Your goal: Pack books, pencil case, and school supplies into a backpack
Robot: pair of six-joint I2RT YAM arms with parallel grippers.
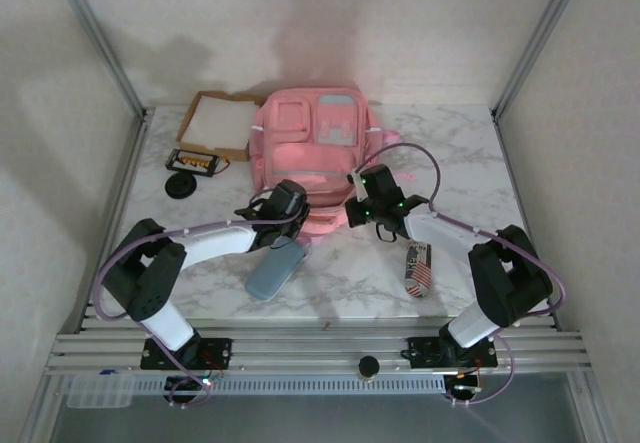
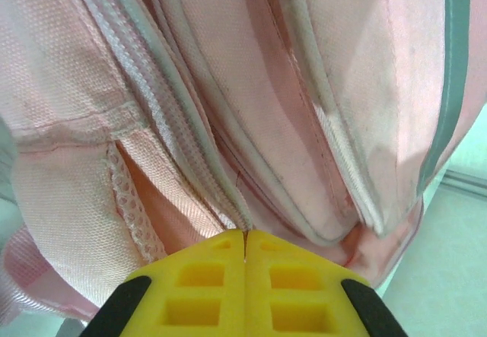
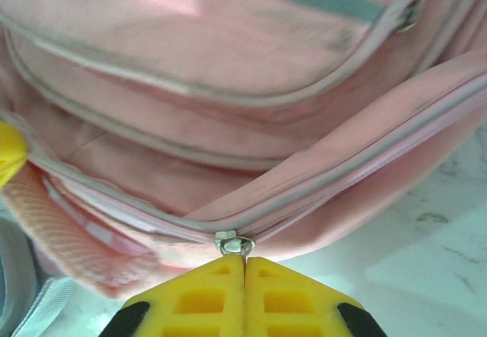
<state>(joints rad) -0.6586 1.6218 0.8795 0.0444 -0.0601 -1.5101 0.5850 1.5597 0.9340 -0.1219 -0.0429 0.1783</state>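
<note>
My left gripper should next move from the near edge (image 1: 308, 209) of the backpack (image 1: 308, 133) to its left side before letting go; it's too early to open here, while my right gripper grips the zipper pull.
The pink backpack (image 1: 308, 133) lies flat at the back middle of the marble table. My left gripper (image 1: 297, 207) is at its near edge, and its yellow fingers (image 2: 198, 284) are shut on the pale zipper edge of the backpack (image 2: 342, 86). My right gripper (image 1: 352, 213) sits just to the right of it, shut on the metal zipper pull (image 3: 234, 243) of the backpack (image 3: 228, 40). A blue-grey pencil case (image 1: 277, 268) rests on the table under my left arm. The books are out of view.
A flag-printed pouch (image 1: 417, 268) lies by my right arm. At the back left stand a shallow cardboard tray (image 1: 222, 123), a small black case with orange pieces (image 1: 193, 161) and a black round thing (image 1: 182, 185). White walls and metal posts close in the table.
</note>
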